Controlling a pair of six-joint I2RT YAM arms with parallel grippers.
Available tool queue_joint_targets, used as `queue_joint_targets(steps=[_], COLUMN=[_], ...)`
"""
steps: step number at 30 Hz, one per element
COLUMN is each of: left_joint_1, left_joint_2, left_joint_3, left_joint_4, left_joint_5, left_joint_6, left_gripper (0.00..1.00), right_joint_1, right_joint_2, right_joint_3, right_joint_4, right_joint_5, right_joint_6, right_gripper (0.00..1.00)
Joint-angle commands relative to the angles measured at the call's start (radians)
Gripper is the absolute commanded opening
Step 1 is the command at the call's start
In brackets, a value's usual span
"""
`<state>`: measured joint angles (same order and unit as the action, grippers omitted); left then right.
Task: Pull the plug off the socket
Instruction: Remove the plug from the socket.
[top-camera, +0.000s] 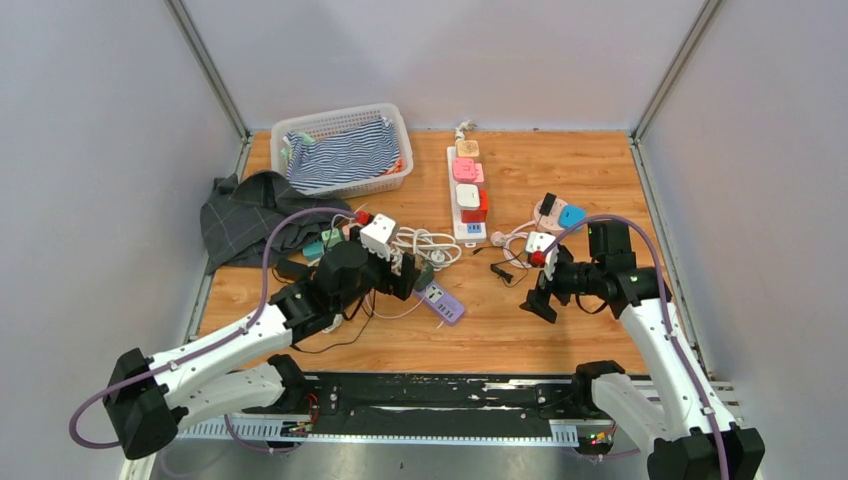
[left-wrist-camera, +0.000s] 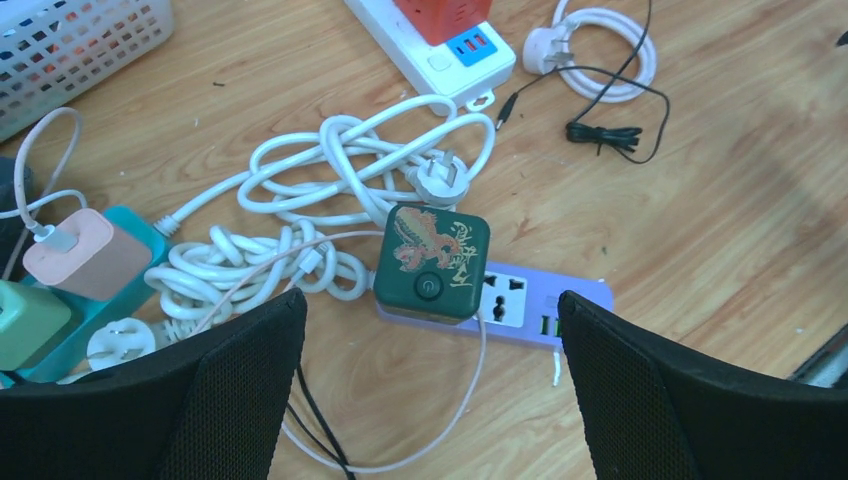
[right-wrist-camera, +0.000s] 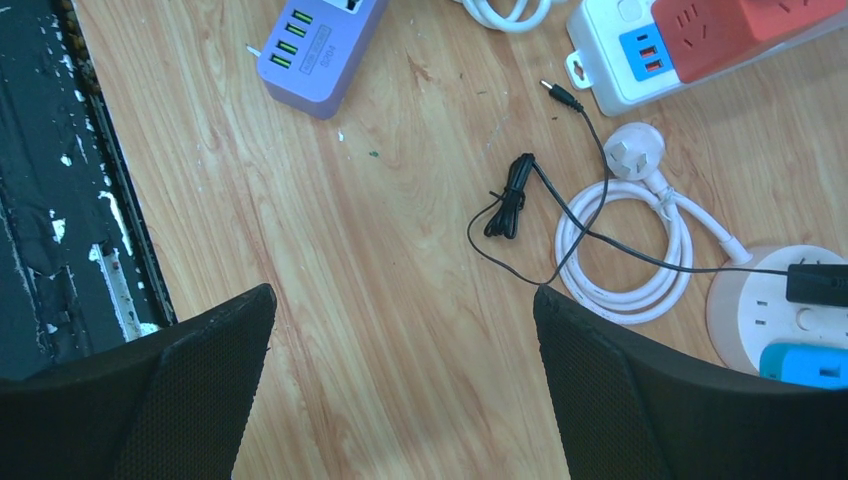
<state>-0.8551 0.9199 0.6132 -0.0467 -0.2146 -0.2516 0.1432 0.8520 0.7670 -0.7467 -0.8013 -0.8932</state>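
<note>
The dark green plug (left-wrist-camera: 432, 262) is below my open fingers. My left gripper will move down next and to the right in the top view, around the plug's sides.
A dark green cube plug (left-wrist-camera: 432, 262) with a dragon picture and a round button sits plugged into the left end of a purple socket strip (left-wrist-camera: 520, 305). My left gripper (left-wrist-camera: 430, 300) hovers over it, open, its black fingers (left-wrist-camera: 230, 380) standing wide on either side and touching nothing. From above, the strip (top-camera: 441, 302) lies just right of the left gripper (top-camera: 405, 272). My right gripper (right-wrist-camera: 402, 292) is open over bare wood, near the table's right side (top-camera: 538, 300). The strip's USB end (right-wrist-camera: 315, 50) shows in the right wrist view.
Tangled white cables (left-wrist-camera: 330, 190) lie behind the plug, with a teal strip carrying a pink charger (left-wrist-camera: 75, 255) to the left. A long white power strip (top-camera: 466, 190), a basket of striped cloth (top-camera: 345, 150), dark cloth (top-camera: 250, 215), a round white socket (top-camera: 555, 215) and a thin black cable (right-wrist-camera: 520, 200) are nearby.
</note>
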Motion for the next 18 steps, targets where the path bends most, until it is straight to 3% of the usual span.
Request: queue_joint_targets(steps=[1,18], left_joint_1=[-0.007,-0.007], left_joint_2=[0.066,0.371], left_joint_3=[0.009,0.143], left_joint_4=[0.043,0.042], left_joint_5=[-0.018,0.059], left_joint_6=[0.086,0.074], left_gripper=[0.98,0.94], right_joint_1=[0.019,0.02], right_joint_2=[0.0,0.054], right_joint_3=[0.001,0.0], right_joint_4=[0.014,0.021], right_joint_5=[0.066,0.094], right_joint_6=[0.021,0.03], right_gripper=[1.0,1.0])
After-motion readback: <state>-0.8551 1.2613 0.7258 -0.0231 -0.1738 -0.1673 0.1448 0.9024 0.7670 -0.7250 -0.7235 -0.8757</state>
